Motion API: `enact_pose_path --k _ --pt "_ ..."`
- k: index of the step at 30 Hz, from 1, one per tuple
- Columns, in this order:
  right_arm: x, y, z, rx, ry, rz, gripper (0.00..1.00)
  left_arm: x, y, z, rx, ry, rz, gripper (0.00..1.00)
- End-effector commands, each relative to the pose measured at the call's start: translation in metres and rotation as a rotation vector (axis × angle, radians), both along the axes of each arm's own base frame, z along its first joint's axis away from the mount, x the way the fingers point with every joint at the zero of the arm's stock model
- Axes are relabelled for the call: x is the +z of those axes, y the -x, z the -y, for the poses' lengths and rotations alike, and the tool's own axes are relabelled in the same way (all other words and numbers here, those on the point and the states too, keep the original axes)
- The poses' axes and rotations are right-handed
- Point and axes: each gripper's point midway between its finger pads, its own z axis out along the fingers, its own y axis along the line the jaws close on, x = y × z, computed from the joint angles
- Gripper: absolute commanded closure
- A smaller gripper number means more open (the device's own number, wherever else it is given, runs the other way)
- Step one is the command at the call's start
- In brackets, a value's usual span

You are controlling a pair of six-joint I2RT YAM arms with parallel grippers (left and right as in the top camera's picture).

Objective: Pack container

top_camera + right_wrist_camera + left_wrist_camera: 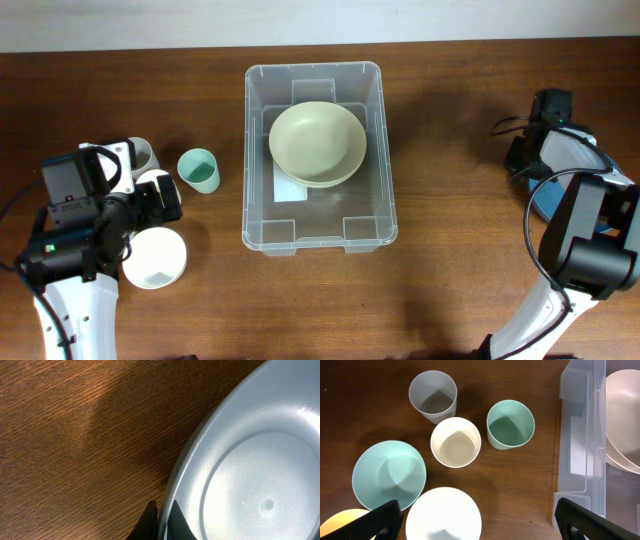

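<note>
The cream-green bowl in the container is empty. My right gripper will next lift the plate, move it across the container's side and lower it onto that bowl.
The clear plastic container stands at the table's middle with a pale cream-green bowl inside; its wall also shows in the left wrist view. My left gripper is open and empty above a white bowl, left of the container. My right gripper is shut on the rim of a blue-grey plate lying at the far right of the table.
Left of the container stand a teal cup, a cream cup, a translucent grey cup and a teal bowl. An orange rim shows at the left wrist view's bottom-left corner.
</note>
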Motion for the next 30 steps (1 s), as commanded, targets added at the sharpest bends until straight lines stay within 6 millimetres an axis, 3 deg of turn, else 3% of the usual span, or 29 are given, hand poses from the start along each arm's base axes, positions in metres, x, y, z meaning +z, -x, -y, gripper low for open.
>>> enact_pose_path --k 1,5,10,14,16,19,23,26,30 --pt "0.026 -0.014 -0.010 0.029 0.007 0.068 0.96 0.009 -0.002 0.000 0.006 0.010 0.025 0.01" --pt "0.086 -0.043 -0.039 0.186 0.014 0.197 0.96 0.009 -0.002 0.000 0.006 0.010 0.025 0.01" --pt "0.167 -0.063 -0.102 0.447 -0.004 0.344 0.96 0.009 -0.002 0.000 0.006 0.010 0.025 0.01" --pt "0.230 -0.063 -0.182 0.771 0.007 0.443 0.96 0.009 -0.002 0.000 0.006 0.010 0.025 0.01" --pt "0.250 -0.058 -0.222 0.944 0.028 0.466 0.96 0.009 -0.002 0.000 0.006 0.010 0.025 0.01" --pt "0.259 -0.043 -0.284 1.217 0.091 0.442 0.96 0.009 -0.002 0.000 0.007 0.010 0.024 0.01" --pt "0.246 -0.015 -0.355 1.495 0.119 0.383 0.96 0.008 -0.001 0.000 0.006 0.012 0.018 0.01" --pt "0.232 0.006 -0.399 1.675 0.133 0.334 0.96 0.007 0.000 0.000 0.006 0.012 0.015 0.01" --pt "0.210 0.026 -0.438 1.836 0.141 0.279 0.96 0.007 0.000 0.001 0.006 0.013 0.013 0.01"
